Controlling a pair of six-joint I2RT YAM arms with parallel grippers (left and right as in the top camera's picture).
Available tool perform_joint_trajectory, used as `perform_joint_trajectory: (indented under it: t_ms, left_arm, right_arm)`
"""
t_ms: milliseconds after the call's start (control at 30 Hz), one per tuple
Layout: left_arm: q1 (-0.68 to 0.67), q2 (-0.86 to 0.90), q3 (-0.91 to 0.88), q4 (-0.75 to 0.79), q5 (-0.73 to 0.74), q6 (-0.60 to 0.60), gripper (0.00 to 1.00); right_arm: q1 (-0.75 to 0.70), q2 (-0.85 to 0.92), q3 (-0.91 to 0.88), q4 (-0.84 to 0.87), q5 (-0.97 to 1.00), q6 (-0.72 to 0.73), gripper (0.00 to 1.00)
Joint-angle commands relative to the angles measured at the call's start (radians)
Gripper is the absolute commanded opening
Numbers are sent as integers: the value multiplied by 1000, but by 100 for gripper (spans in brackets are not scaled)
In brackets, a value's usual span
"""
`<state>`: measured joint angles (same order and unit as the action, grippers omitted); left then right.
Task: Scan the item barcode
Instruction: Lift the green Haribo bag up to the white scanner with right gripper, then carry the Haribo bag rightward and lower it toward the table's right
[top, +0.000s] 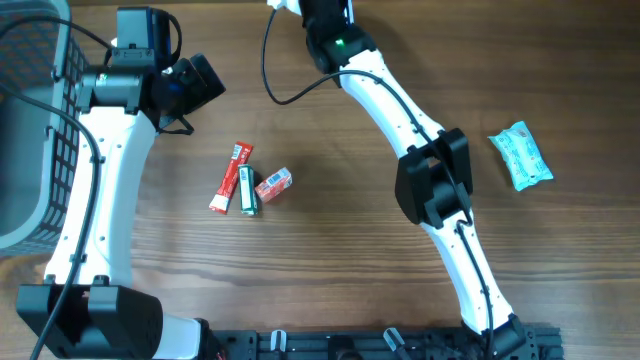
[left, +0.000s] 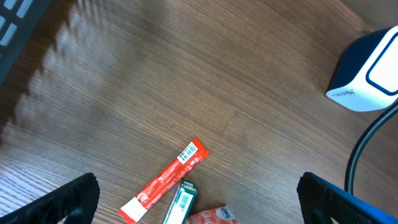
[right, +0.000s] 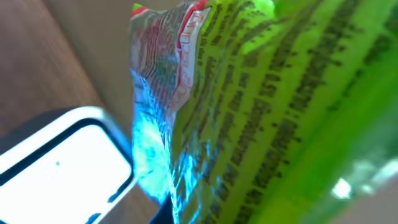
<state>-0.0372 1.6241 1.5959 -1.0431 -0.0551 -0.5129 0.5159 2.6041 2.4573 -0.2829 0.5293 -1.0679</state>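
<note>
I should swing my right gripper back over clear tabletop by the teal packet, just to its left in the overhead view, then lower and release the green packet.
A green printed packet (right: 280, 112) with a crinkled foil edge fills the right wrist view, held close above the white and blue scanner (right: 56, 168). My right gripper's fingers are hidden behind the packet, and it is shut on it. My right arm (top: 335, 40) reaches past the top edge of the overhead view. My left gripper (left: 198, 193) hangs open above the table with nothing between its fingers (left: 71, 199). Below it lie a red stick pack (left: 165, 180), a green pack (left: 181, 204) with a barcode facing up, and a small red pack (left: 211, 216).
The scanner (left: 370, 68) stands at the far right of the left wrist view, with a black cable (left: 360, 155) beside it. A grey basket (top: 30, 130) stands at the table's left edge. A teal packet (top: 520, 155) lies at the right.
</note>
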Motion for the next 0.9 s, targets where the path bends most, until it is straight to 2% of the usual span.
perform_joint_trajectory:
  t_ms: [0,267,867]
  left_arm:
    - [5,-5,-6,2,-3,4,100]
    - [5,-5,-6,2,-2,4,100]
    - [5,-5,-6,2,-2,4,100]
  right_arm:
    - [7,7,7,-74,-72,71,4]
    - [13,-27,7,-61,-78,76,4]
    - [20,-109,7,-195,-77,102,4]
